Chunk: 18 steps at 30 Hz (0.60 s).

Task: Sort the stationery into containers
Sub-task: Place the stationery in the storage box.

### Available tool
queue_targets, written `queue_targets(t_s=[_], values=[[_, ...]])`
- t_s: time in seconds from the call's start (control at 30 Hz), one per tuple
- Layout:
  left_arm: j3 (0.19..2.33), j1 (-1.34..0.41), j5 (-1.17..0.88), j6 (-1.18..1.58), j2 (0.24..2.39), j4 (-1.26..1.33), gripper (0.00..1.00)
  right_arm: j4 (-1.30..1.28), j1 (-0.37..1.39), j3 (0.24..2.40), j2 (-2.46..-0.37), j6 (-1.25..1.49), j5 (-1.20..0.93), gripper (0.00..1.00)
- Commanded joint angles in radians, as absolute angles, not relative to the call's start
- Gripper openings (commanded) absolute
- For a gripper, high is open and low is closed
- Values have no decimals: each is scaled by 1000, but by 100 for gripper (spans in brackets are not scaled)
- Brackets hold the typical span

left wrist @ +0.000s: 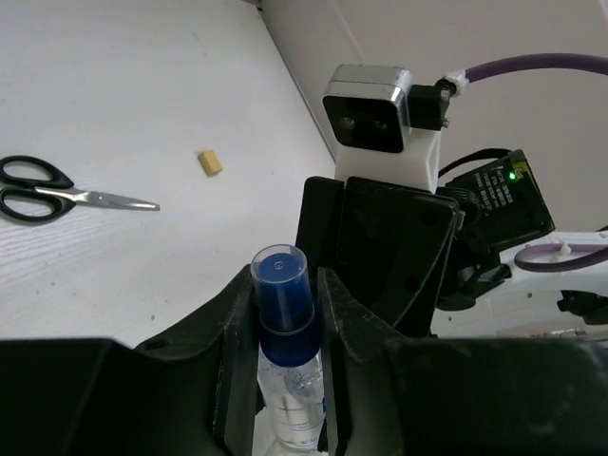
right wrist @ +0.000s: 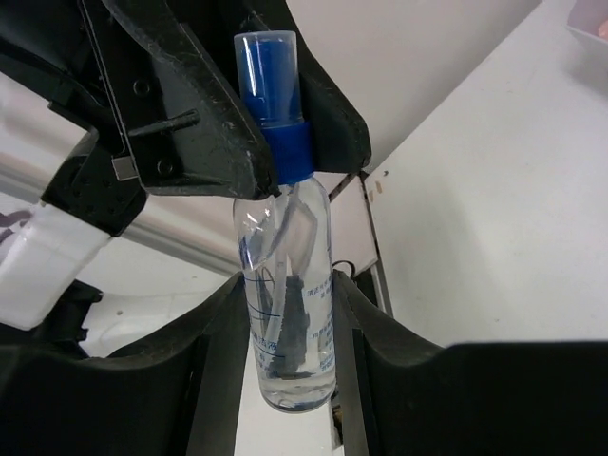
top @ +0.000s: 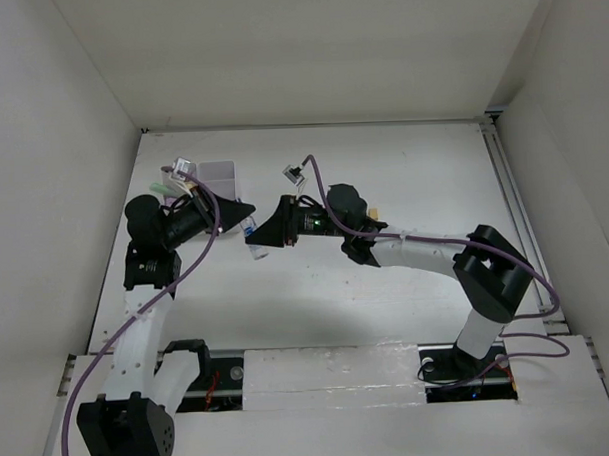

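I need to move my left gripper outward and to the left in the top view, over the tray's far section (top: 217, 171), to let go of the tube (top: 251, 230) there, because that section is empty.
A clear tube with a blue cap (left wrist: 283, 313) hangs above the table between both grippers. My left gripper (left wrist: 285, 309) is shut on its blue cap (right wrist: 271, 90). My right gripper (right wrist: 290, 328) is shut on the clear lower body (right wrist: 285, 313). In the top view the two grippers meet nose to nose at the tube (top: 251, 230), left of the table's middle. The white organiser tray (top: 221, 175) stands behind the left arm at the back left. Black-handled scissors (left wrist: 38, 188) lie flat on the table.
A small tan block (left wrist: 210, 162) lies on the table beyond the scissors. A green item (top: 163, 187) shows beside the tray at the back left. White walls close in the table on three sides. The right arm's forearm (top: 415, 249) stretches across the middle.
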State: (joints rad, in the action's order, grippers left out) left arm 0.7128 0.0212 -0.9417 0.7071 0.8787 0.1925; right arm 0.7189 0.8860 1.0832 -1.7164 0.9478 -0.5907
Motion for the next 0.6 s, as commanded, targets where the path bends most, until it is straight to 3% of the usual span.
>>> queue_targets(t_s=[0.0,0.03,0.1,0.13,0.37,0.57], values=[[716,26,-884,669,827,225,0,971,899,1106,-1701,1009,-661,25],[716,26,-873,669,816,225,0,980,899,1106,-1712,1009,-672,54],[727,26,-829,658,795,200,0,989,899,1106,-1712,1020,-672,77],[739,26,-812,641,795,174,0,989,899,1106,-1712,1020,-672,100],[857,26,-588,586,839,43,0,904,856,1026,-1671,945,-652,100],[1092,26,-315,532,990,6,0,720,781,885,-1484,815,-562,100]])
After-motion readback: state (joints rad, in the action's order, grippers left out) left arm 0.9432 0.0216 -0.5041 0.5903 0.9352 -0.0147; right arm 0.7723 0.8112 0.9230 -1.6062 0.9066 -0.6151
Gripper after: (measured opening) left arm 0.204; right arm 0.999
